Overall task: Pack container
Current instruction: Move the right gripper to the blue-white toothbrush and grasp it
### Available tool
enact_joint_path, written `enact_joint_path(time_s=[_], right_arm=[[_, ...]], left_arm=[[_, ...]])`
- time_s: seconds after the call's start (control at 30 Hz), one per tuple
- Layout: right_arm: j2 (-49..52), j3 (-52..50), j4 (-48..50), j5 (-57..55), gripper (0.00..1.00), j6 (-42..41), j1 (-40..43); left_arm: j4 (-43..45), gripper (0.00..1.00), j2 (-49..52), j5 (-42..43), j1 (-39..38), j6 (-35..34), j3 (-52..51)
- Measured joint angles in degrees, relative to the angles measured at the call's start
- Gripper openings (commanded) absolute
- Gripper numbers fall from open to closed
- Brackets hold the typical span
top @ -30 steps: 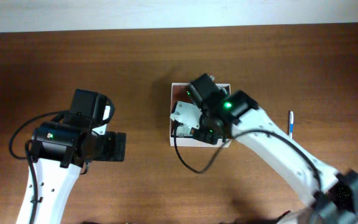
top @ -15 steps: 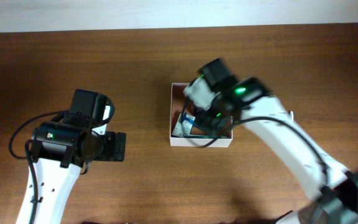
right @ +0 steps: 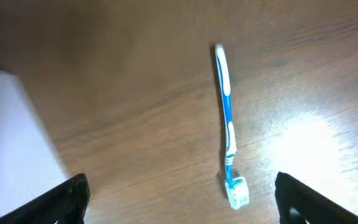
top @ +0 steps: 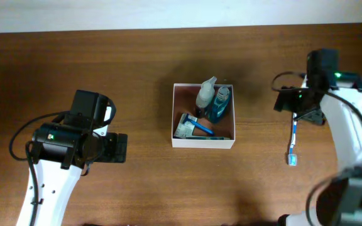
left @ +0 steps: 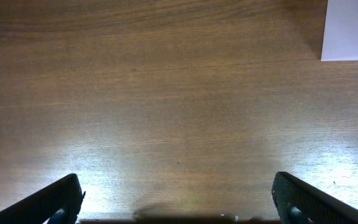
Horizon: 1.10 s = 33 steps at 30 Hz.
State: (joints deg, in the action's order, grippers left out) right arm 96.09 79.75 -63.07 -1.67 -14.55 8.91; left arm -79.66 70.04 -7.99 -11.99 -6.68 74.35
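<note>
My right gripper lowers its open fingers onto the toothbrush's blue mid-handle [top: 294,125] [right: 228,108] below next and closes, as the slim handle already shows between them.
The container [top: 203,143], a square white box with a reddish-brown inside, sits mid-table. It holds a white bottle [top: 205,94], a blue bottle [top: 219,103] and a blue razor [top: 197,127]. A blue-and-white toothbrush [top: 292,141] lies on the table to its right. My right gripper [top: 300,108] hovers open above the handle end of the toothbrush [right: 227,118], which lies between the spread fingers in the right wrist view, untouched. The right gripper [right: 182,202] holds nothing. My left gripper [top: 119,149] stands open and empty over bare wood left of the box.
In the left wrist view only wood lies between the gripper [left: 178,202] fingers, with a white corner of the container [left: 352,28] at the top right. The container's white wall [right: 11,137] shows at the left of the right wrist view.
The right arm has lifted out of the container and swung right to above the toothbrush, its jaws open; the toiletries now show in the box. The left arm has not moved.
</note>
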Motion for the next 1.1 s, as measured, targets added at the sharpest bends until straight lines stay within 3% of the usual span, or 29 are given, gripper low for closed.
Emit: enact_joint_path(time_s=[0.17,0.33,0.4,0.5,0.77,0.87,1.03,1.1], right_arm=[[9.99,-1.14,0.26,0.00,0.87,4.61,3.19],[15.67,-1.14,0.26,-0.04,0.75,6.71,7.43],[16.65,-1.18,0.28,-0.04,0.66,7.32,8.24],[16.98,-1.18,0.98,0.17,0.61,7.89,8.37],[17.07,-6.34,9.84,4.76,0.56,8.31,8.37],[17.00,-6.86,10.10,4.50,0.38,8.28,8.37],[17.00,-6.91,9.75,5.01,0.24,8.31,8.37],[17.00,-6.91,9.27,5.64,0.13,8.35,8.37]], left_arm=[[0.00,0.99,0.00,0.00,0.00,-0.02,0.00],[-0.02,0.99,0.00,0.00,0.00,-0.02,0.00],[-0.02,0.99,0.00,0.00,0.00,0.00,0.00],[-0.02,0.99,0.00,0.00,0.00,-0.02,0.00],[-0.02,0.99,0.00,0.00,0.00,0.00,0.00],[-0.02,0.99,0.00,0.00,0.00,-0.02,0.00],[-0.02,0.99,0.00,0.00,0.00,0.00,0.00],[0.00,0.99,0.00,0.00,0.00,-0.02,0.00]])
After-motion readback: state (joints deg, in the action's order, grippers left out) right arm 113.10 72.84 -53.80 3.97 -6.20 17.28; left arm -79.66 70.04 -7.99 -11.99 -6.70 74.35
